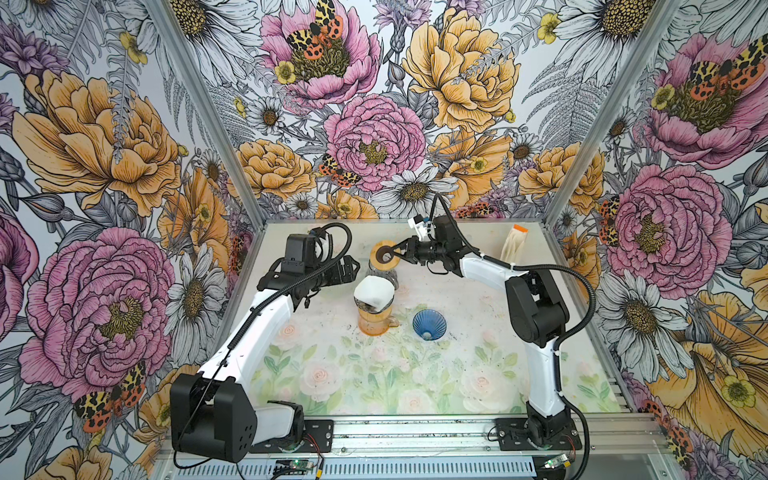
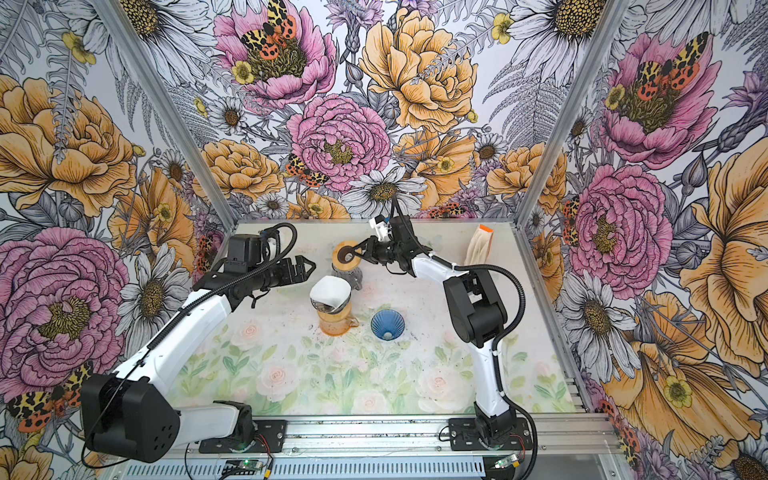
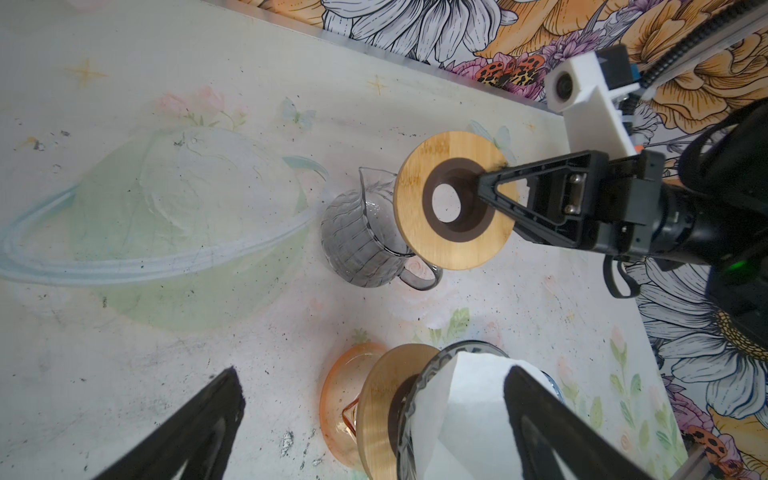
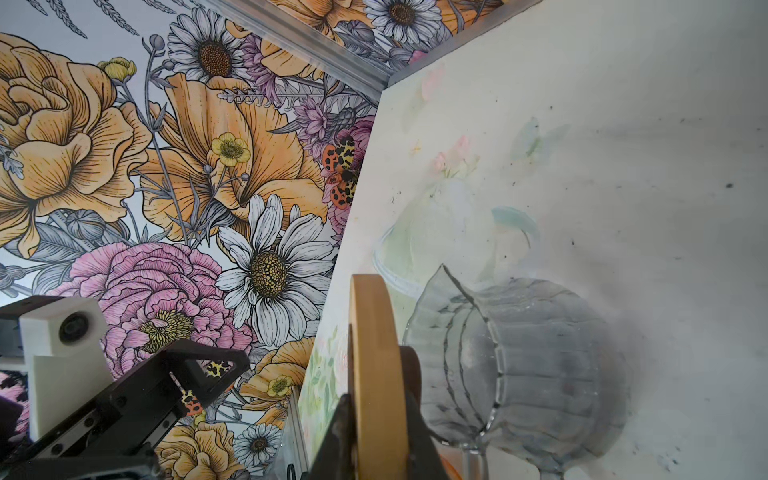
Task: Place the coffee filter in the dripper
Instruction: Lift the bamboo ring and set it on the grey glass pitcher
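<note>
My right gripper moves down toward the grey glass carafe's opening next. It then tips the wooden ring flatter to release it there, since the ring is still slightly tilted.
A white coffee filter sits in a clear glass dripper with a wooden collar. The dripper stands on an orange carafe. In the left wrist view the filter stands tall in the cone. My left gripper is open just behind and left of the filter, holding nothing. My right gripper is shut on a wooden ring, held flat over a grey glass carafe.
A blue dripper lies on the table to the right of the orange carafe. A pack of filters with an orange top leans at the back right. Flowered walls close in three sides.
</note>
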{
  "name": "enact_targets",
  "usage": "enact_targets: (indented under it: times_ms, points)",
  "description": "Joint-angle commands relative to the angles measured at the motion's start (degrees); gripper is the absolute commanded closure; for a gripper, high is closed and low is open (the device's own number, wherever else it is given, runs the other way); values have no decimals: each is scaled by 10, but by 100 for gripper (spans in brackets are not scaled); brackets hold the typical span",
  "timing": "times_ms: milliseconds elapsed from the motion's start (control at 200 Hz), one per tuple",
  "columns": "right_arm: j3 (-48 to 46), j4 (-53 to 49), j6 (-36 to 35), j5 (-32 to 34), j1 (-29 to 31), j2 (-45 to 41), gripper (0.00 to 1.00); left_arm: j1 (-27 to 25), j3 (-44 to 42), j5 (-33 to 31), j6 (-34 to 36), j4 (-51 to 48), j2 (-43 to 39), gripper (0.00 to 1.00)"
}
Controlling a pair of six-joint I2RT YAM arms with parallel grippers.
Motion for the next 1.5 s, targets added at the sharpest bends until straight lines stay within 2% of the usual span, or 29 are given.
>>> enact_targets:
  times_ms: [0,651,1121,1496]
  points:
    - [38,30,16,10,3,15,94,-4,14,-12,5,7,7,1]
    - [64,33,45,3,15,64,89,-6,14,-9,7,6,7,1]
    - [52,33,45,13,17,63,77,-9,8,-14,6,6,5,1]
    - [33,33,39,23,8,44,75,-10,8,-13,5,6,7,1]
